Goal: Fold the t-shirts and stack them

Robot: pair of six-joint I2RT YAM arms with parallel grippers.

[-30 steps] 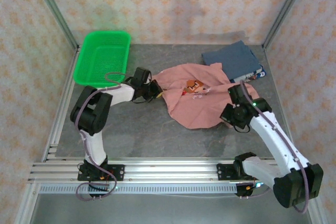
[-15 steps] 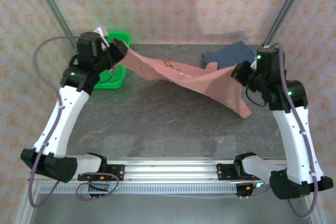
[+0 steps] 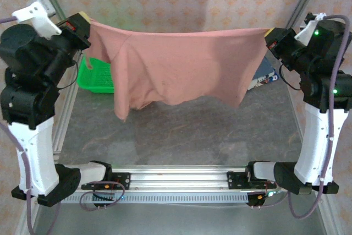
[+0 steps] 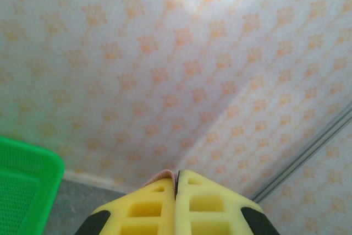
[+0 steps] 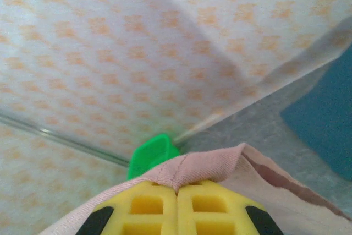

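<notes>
My left gripper goes down and outward toward the bare tabletop (image 4: 80,205) beside the basket next and releases the shirt's corner while still well above it, with the shirt spread.
The salmon-pink t-shirt (image 3: 176,64) hangs spread in the air between both arms, high above the table, its plain side toward the camera. My left gripper (image 3: 87,23) is shut on the shirt's upper left corner; a sliver of pink cloth (image 4: 165,175) shows between its yellow fingers (image 4: 212,202). My right gripper (image 3: 268,38) is shut on the upper right corner, with the pink hem (image 5: 203,166) bunched over its fingertips. The slate-blue t-shirt (image 3: 268,70) lies at the back right of the table, mostly hidden behind the hanging shirt; in the right wrist view it (image 5: 324,119) sits at the right edge.
The green mesh basket (image 3: 96,75) stands at the back left, partly behind the hanging shirt and the left arm. It also shows in the wrist views (image 4: 25,191) (image 5: 151,155). Grey tabletop (image 3: 181,136) lies bare below the shirt. Patterned walls and metal posts enclose the space.
Both arms have risen from the table, lifting the pink shirt by its corners from a crumpled heap to a spread, hanging sheet. The grippers have moved apart and upward.
</notes>
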